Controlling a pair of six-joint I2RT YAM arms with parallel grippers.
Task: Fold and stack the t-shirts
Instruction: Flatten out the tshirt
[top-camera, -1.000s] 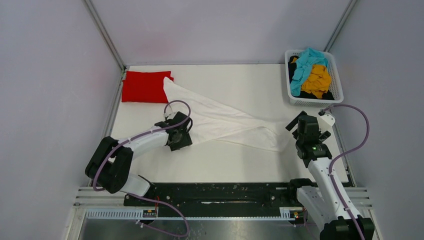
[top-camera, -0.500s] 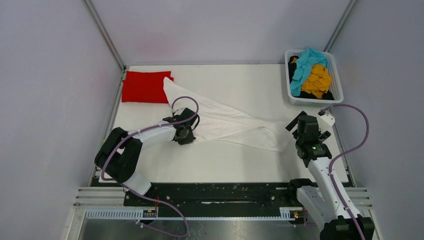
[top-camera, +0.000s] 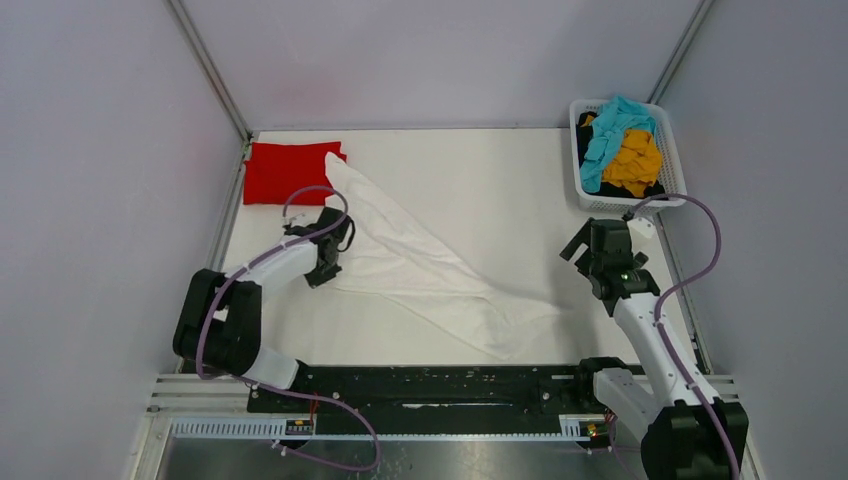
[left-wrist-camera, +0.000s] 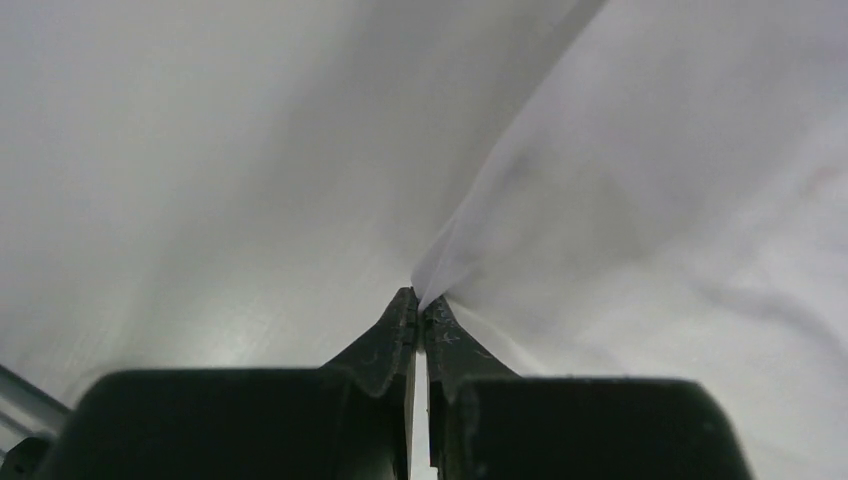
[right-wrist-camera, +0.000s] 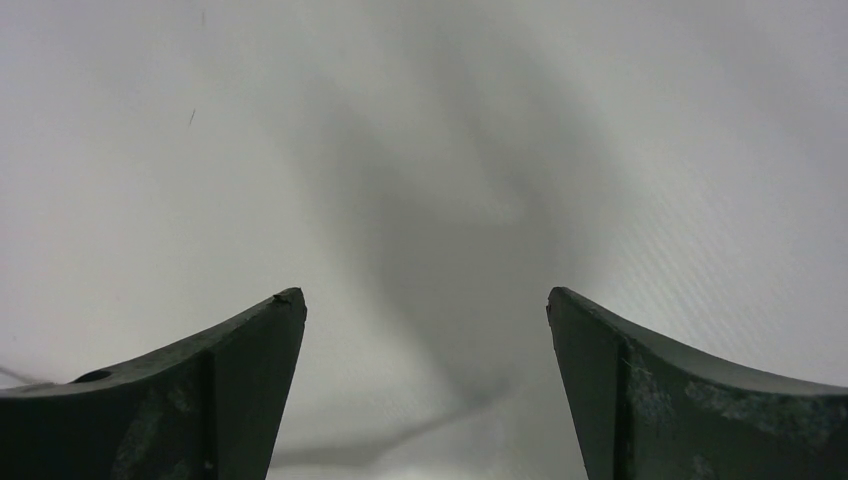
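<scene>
Next, my right gripper draws back and down onto the white t-shirt's pointed loose end (top-camera: 553, 313), since my left gripper already pinches the cloth's opposite side.
The large white t-shirt (top-camera: 410, 265) lies stretched across the table from near the red one down to the front middle. My left gripper (top-camera: 327, 268) is shut on its left edge; the left wrist view shows the jaws (left-wrist-camera: 419, 300) pinching a fold of white cloth (left-wrist-camera: 640, 190). The bright red t-shirt (top-camera: 288, 172) lies folded at the back left. My right gripper (top-camera: 590, 262) is open and empty above bare table, to the right of the white shirt; its fingertips (right-wrist-camera: 285, 305) stand wide apart. Teal (top-camera: 612, 125), mustard-yellow (top-camera: 634, 160) and black shirts lie in the basket.
The white lattice basket (top-camera: 672, 160) stands at the back right corner. Metal frame rails run along the table's left edge and the front edge. Grey walls enclose the table on three sides.
My left gripper has pulled the white shirt's edge leftward and back. The shirt's right end has slid toward the front middle. My right gripper has moved slightly back.
</scene>
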